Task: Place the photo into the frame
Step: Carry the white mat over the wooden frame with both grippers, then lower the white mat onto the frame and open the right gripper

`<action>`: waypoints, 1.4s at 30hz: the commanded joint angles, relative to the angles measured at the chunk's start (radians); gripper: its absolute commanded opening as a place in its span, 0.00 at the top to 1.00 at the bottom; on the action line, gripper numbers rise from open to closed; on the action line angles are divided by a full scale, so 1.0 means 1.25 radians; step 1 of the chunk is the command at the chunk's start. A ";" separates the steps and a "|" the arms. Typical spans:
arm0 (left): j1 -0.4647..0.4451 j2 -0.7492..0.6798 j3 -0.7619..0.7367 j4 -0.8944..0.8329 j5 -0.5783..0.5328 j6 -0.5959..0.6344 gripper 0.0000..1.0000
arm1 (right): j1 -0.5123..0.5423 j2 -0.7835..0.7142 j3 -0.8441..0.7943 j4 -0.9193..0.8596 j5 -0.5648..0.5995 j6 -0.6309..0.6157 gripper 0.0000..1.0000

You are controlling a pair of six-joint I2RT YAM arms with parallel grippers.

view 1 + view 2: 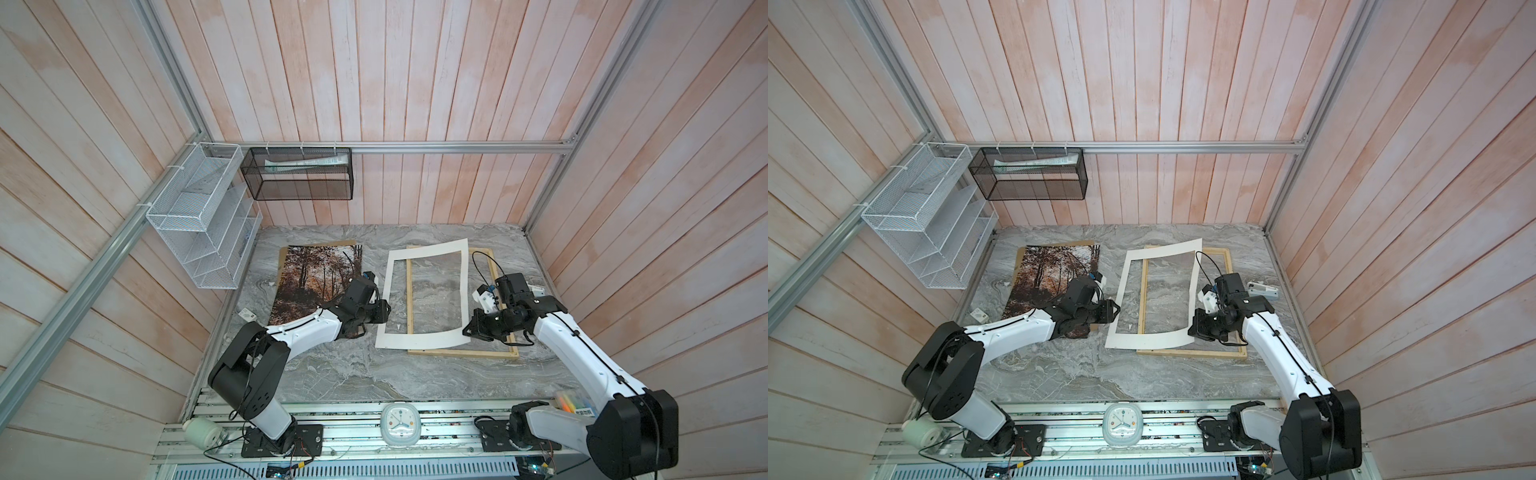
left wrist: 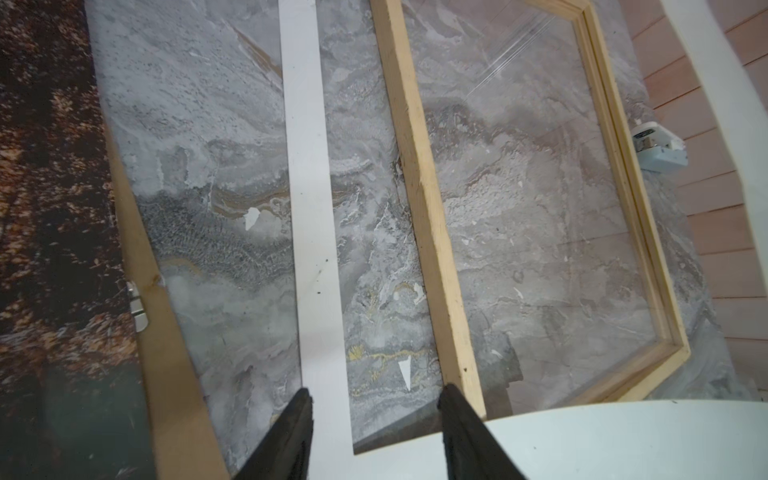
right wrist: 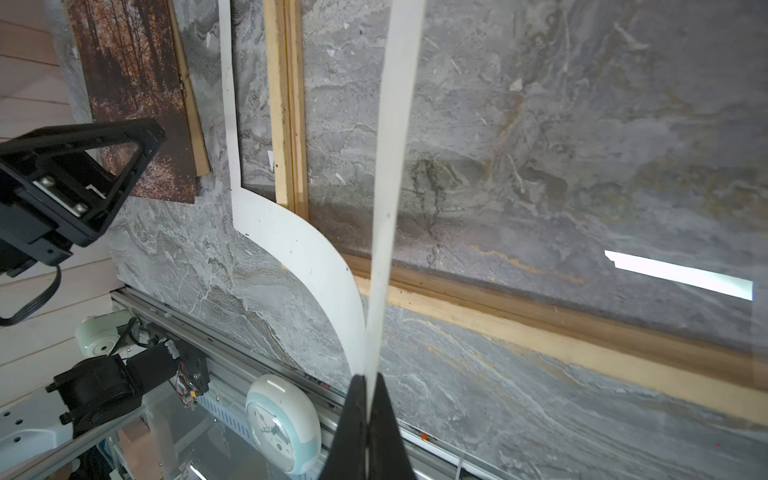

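My right gripper should draw the mat toward the frame's near corner, which lies past my gripper toward the white device, and release it, since it overhangs the frame.
The photo, an autumn forest print, lies flat at the left of the table on a brown board. The pale wood frame lies flat to its right, with a clear pane in it. A white mat with a window covers the frame's left part; its right side is lifted and bowed. My right gripper is shut on the mat's near right corner. My left gripper hovers open over the mat's near left corner, holding nothing.
The brown backing board sticks out from under the photo. A small white device lies right of the frame. A clock stands on the front rail. A white wire rack and a black mesh basket hang on the walls.
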 commanded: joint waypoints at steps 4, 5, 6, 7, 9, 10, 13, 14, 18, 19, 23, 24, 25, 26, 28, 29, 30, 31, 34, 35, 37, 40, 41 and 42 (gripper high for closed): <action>0.002 0.054 0.036 -0.009 0.055 0.028 0.48 | -0.021 -0.041 -0.018 -0.078 0.127 0.050 1.00; 0.002 0.061 0.037 -0.004 0.063 0.028 0.48 | -0.021 -0.039 -0.018 -0.078 0.144 0.056 1.00; 0.002 0.070 0.037 0.002 0.072 0.026 0.48 | -0.021 -0.034 -0.015 -0.072 0.159 0.061 1.00; 0.002 0.080 0.038 0.005 0.080 0.025 0.48 | -0.021 -0.027 -0.012 -0.063 0.165 0.060 1.00; 0.001 0.095 0.044 0.006 0.091 0.024 0.48 | -0.022 -0.011 -0.005 -0.046 0.184 0.062 1.00; 0.001 0.103 0.046 0.006 0.096 0.024 0.48 | -0.022 -0.001 -0.003 -0.039 0.195 0.062 1.00; 0.000 0.111 0.044 0.017 0.119 0.021 0.48 | -0.028 0.034 0.019 -0.039 0.208 0.048 1.00; -0.002 0.112 0.045 0.023 0.126 0.020 0.48 | -0.027 0.044 0.029 -0.041 0.220 0.046 1.00; -0.019 0.117 0.047 0.033 0.135 0.022 0.48 | -0.027 0.079 0.068 -0.063 0.274 0.028 1.00; -0.022 0.119 0.046 0.038 0.139 0.019 0.48 | -0.027 0.085 0.075 -0.062 0.273 0.023 1.00; -0.033 0.133 0.050 0.046 0.150 0.009 0.48 | -0.028 0.110 0.086 -0.062 0.295 0.019 1.00; -0.038 0.137 0.053 0.045 0.151 0.008 0.48 | -0.028 0.116 0.089 -0.062 0.305 0.019 1.00; -0.043 0.141 0.056 0.045 0.152 0.007 0.48 | -0.028 0.120 0.093 -0.063 0.316 0.020 1.00; -0.048 0.143 0.060 0.044 0.155 0.006 0.48 | -0.028 0.123 0.096 -0.063 0.326 0.021 1.00; -0.060 0.149 0.069 0.043 0.158 0.007 0.48 | -0.028 0.124 0.098 -0.065 0.329 0.019 1.00; -0.065 0.152 0.072 0.043 0.161 0.006 0.48 | -0.028 0.124 0.098 -0.067 0.328 0.019 1.00; -0.071 0.156 0.077 0.043 0.163 0.005 0.48 | -0.028 0.121 0.098 -0.070 0.330 0.019 1.00; -0.076 0.159 0.081 0.041 0.165 0.003 0.49 | -0.028 0.117 0.097 -0.070 0.330 0.021 1.00; -0.086 0.161 0.089 0.040 0.171 0.000 0.50 | -0.028 0.109 0.099 -0.073 0.347 0.028 1.00; -0.089 0.159 0.089 0.041 0.171 -0.001 0.51 | -0.028 0.109 0.101 -0.076 0.354 0.029 1.00; -0.092 0.157 0.086 0.048 0.180 -0.006 0.53 | -0.030 0.112 0.103 -0.076 0.356 0.031 0.96; -0.094 0.150 0.082 0.050 0.189 -0.008 0.60 | -0.030 0.111 0.101 -0.077 0.362 0.038 0.94; -0.094 0.148 0.080 0.050 0.189 -0.008 0.61 | -0.030 0.108 0.098 -0.077 0.363 0.040 0.94; -0.095 0.148 0.079 0.048 0.190 -0.008 0.63 | -0.029 0.104 0.095 -0.076 0.365 0.043 0.93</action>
